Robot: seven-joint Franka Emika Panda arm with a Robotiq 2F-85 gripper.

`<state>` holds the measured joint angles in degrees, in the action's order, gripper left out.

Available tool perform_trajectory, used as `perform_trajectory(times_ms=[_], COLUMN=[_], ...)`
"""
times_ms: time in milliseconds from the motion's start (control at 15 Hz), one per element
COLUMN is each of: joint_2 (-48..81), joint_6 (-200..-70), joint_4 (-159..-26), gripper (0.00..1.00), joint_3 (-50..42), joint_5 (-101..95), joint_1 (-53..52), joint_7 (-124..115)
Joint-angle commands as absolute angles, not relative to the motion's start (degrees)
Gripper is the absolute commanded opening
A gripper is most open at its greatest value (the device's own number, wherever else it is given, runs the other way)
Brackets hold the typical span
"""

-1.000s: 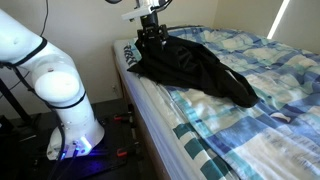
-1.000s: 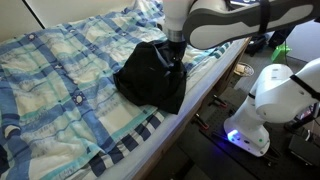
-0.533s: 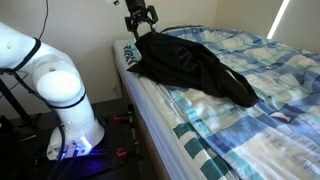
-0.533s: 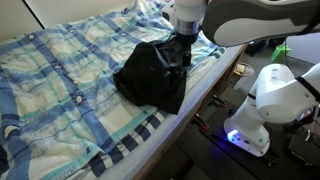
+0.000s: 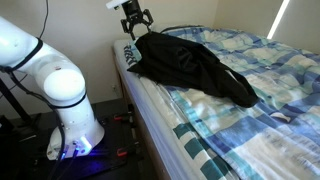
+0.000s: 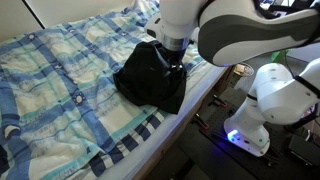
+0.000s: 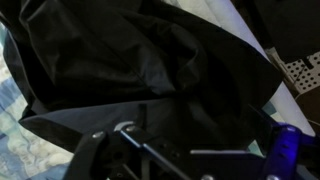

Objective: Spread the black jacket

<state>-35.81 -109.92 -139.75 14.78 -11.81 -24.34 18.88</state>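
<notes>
I will lower my gripper first to reach the creased folds at the jacket's end point(image 5: 150, 44) point(image 7: 184, 98) by the bed's corner, because that bunched fabric is directly below my gripper's open fingers.
The black jacket point(image 5: 190, 65) lies bunched in a heap on the near edge of the bed, and it also shows in an exterior view point(image 6: 145, 78). My gripper point(image 5: 136, 27) hangs open and empty just above the jacket's end at the bed's corner, not touching it. In an exterior view the arm point(image 6: 185, 25) hides the fingers. In the wrist view the jacket point(image 7: 150, 60) fills nearly the whole picture, with creased folds right below the camera.
The bed has a blue and white checked cover point(image 5: 260, 130), also seen in an exterior view point(image 6: 60, 70). A pale plate with dark holes shows beside the bed. The robot's white base point(image 5: 60, 90) stands on the floor beside the bed.
My gripper has risen a little and moved toward the bed's corner. The jacket has not moved on the bed.
</notes>
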Motion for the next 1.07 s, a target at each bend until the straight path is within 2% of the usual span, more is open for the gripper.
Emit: perform_trajectory(times_ms=[0,1000], joint_2=[-29.8,-15.3], joint_6=[-116.6,-123.6], joint_4=[-140.1,-140.4], gripper=[1.0,1.0], joint_3=[14.1,12.2], joint_5=[-13.3,-12.1], joint_1=[-24.4,-22.2], joint_7=[23.3,31.1])
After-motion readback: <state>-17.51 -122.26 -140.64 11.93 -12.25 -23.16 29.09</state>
